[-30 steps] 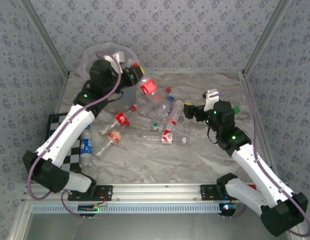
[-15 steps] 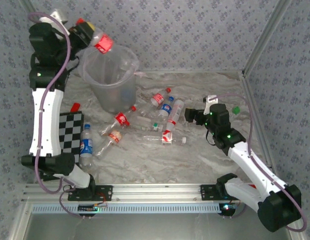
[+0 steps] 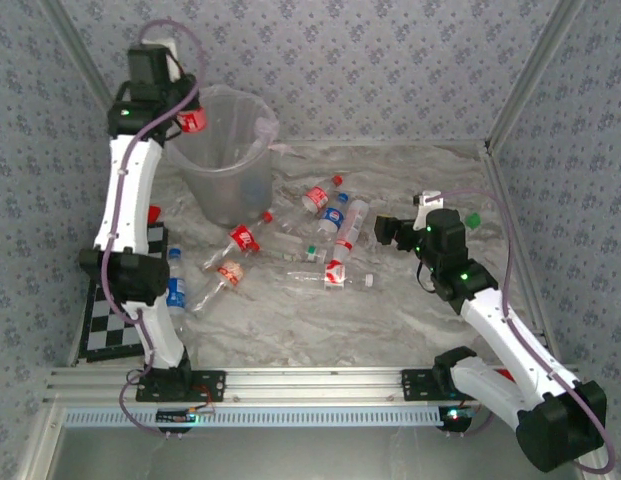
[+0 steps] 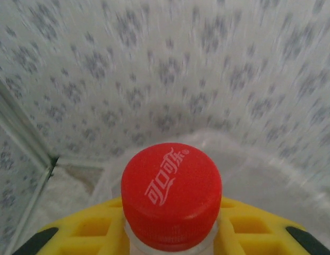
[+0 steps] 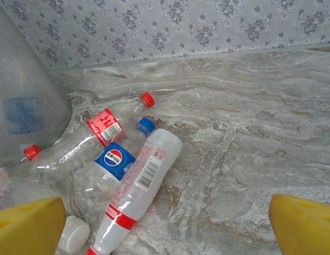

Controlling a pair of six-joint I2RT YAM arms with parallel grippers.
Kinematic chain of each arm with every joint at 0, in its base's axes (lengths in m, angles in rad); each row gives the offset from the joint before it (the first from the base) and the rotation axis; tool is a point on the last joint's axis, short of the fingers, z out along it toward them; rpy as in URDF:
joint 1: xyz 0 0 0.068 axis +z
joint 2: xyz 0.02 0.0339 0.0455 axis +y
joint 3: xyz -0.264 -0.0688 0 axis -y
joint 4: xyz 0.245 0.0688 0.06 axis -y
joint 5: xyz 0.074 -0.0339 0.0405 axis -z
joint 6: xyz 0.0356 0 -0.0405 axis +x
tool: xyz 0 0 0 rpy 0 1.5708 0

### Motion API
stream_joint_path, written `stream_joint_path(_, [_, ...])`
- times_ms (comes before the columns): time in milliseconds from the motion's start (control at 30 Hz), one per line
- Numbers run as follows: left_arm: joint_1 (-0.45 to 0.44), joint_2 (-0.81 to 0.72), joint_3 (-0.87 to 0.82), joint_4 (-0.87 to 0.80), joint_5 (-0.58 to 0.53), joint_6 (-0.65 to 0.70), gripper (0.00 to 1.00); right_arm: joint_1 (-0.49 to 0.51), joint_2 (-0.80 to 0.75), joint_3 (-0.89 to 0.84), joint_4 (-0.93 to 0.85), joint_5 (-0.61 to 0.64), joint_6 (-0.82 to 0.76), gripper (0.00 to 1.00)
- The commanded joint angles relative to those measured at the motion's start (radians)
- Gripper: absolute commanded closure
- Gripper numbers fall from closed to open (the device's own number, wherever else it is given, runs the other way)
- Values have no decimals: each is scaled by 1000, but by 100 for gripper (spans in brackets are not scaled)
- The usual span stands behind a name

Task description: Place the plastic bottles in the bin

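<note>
The bin's opening is below my left gripper. My left gripper should lower the clear bottle inside next and then release it.
My left gripper (image 3: 182,117) is raised at the left rim of the bin (image 3: 228,160), shut on a clear bottle with a red label (image 3: 194,122). In the left wrist view the bottle's red cap (image 4: 171,191) stands between the yellow fingers (image 4: 79,236), with the bin's translucent rim (image 4: 260,159) behind it. Several more bottles lie on the table right of the bin, among them a red-label one (image 3: 317,196), a blue-label one (image 5: 109,162) and a white-bodied one (image 5: 137,188). My right gripper (image 3: 386,231) hovers open just right of that pile; its yellow fingertips (image 5: 27,226) are spread wide with nothing held.
A blue-label bottle (image 3: 174,291) lies at the left beside a checkerboard (image 3: 98,315), partly behind the left arm. A white-capped bottle lies near the right gripper. A small green piece (image 3: 473,219) sits at the right. Walls close in the marble table (image 3: 320,320).
The left arm has swung left across the bin, bringing the held bottle to the bin's rim. The right gripper has barely moved.
</note>
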Motion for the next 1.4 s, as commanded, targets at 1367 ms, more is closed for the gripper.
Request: stream_joint_path(1367, [-89,95,-481,178,43,-47,62,-35,17,21,-50,-22,-15,0])
